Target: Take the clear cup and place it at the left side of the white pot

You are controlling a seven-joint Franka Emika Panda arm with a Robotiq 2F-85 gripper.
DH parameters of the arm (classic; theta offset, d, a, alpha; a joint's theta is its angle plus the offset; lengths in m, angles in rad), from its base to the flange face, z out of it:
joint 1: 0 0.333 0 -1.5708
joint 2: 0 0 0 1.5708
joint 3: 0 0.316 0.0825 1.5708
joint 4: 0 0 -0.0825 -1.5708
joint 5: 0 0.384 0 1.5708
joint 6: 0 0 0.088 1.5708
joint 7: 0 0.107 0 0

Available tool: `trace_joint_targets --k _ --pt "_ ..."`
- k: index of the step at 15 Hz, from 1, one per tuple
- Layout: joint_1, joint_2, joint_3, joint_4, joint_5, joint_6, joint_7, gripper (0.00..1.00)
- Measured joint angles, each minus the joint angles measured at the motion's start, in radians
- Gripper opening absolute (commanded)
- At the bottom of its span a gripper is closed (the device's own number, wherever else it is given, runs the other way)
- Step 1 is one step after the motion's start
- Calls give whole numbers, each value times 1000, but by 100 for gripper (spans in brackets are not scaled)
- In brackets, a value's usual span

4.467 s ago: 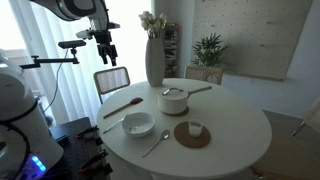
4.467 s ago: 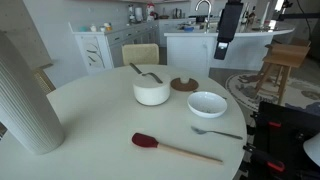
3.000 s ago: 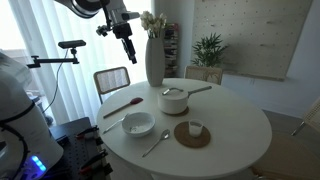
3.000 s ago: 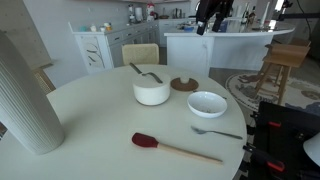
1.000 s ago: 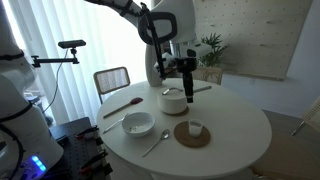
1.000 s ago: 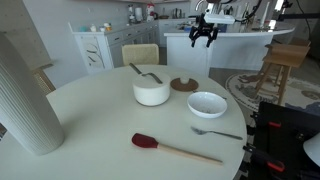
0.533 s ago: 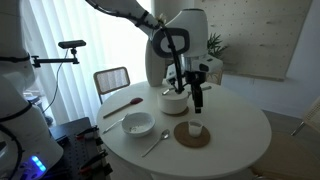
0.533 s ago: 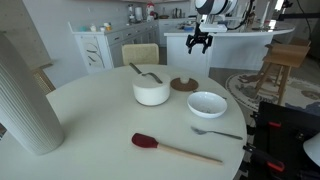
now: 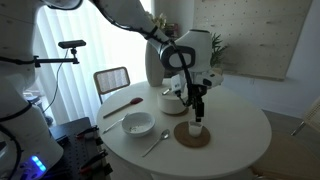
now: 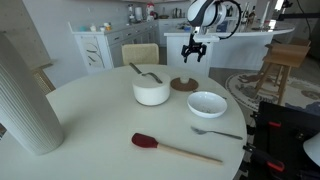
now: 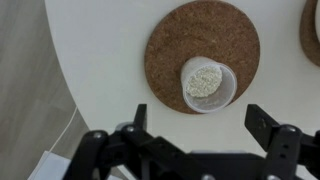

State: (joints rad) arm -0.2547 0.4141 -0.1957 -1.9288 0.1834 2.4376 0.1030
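Observation:
The robot will next lower its gripper with the open fingers astride the cup's side facing the table edge (image 9: 198,128) (image 11: 190,92), because the clear cup stands below and its open top has room for one finger.
The clear cup (image 11: 208,83) is small and translucent and stands on a round cork coaster (image 11: 200,55); it also shows in both exterior views (image 9: 195,128) (image 10: 183,81). The white pot (image 9: 174,101) (image 10: 152,92) with its long side handle sits beside it. My gripper (image 11: 203,118) (image 9: 198,112) (image 10: 191,57) hangs open just above the cup, its fingers wide apart and empty, one finger (image 11: 140,117) on each side below the cup in the wrist view.
A wide white bowl (image 9: 138,124) (image 10: 207,104), a spoon (image 9: 156,143) (image 10: 217,132), a red spatula (image 9: 122,105) (image 10: 170,148) and a tall white vase (image 9: 154,55) (image 10: 24,95) stand on the round white table (image 9: 235,140). The table edge (image 11: 60,70) lies left of the coaster.
My arm has swung from high beside the vase, over the pot, and come down above the cup on the coaster. The gripper stays open.

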Motion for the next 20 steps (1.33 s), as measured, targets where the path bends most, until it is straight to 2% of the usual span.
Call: trace_joint_targets --k 17,18,20 --pt "-17 119 5 45 0 0 0 100" --pt "-17 124 5 50 0 0 0 99" --pt "-17 134 5 58 -1 0 1 87"
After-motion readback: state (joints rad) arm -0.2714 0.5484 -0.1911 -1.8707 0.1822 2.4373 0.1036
